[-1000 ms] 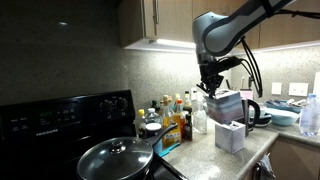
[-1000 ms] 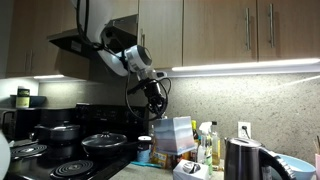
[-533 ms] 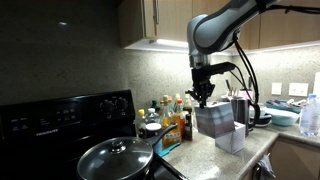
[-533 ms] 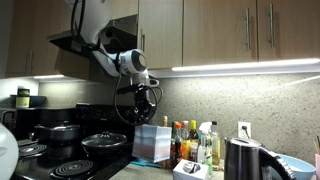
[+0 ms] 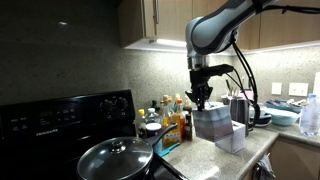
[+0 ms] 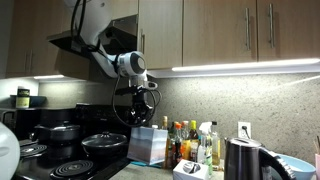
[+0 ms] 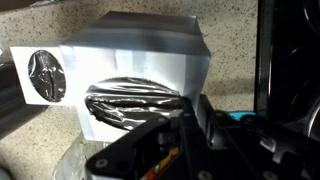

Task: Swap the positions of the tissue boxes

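Observation:
The gripper lowers toward the counter and releases the striped tissue box's rim next, as the bare counter by the stove [image 5: 209,162] [image 7: 232,55] lies below it.
My gripper [image 5: 203,97] is shut on the rim of the grey-lavender striped tissue box [image 5: 212,123] and holds it above the counter, in front of the bottles. It also shows in an exterior view, the gripper [image 6: 141,110] with the box [image 6: 148,146] hanging under it. In the wrist view the held box [image 7: 140,60] fills the middle, and my gripper [image 7: 186,108] pinches its side wall beside the oval opening. The plain whitish tissue box [image 5: 231,137] stands on the counter beside it; its top shows in the wrist view [image 7: 40,75] and low in an exterior view [image 6: 190,171].
Several condiment bottles [image 5: 170,117] [image 6: 196,141] stand against the backsplash. A dark kettle [image 5: 244,108] [image 6: 243,160] stands beyond the boxes. A lidded pan [image 5: 114,158] and pots [image 6: 62,132] sit on the stove. Cabinets hang overhead.
The gripper has carried the striped box sideways toward the stove and lower, from beside the kettle to in front of the bottles. The plain box has not moved.

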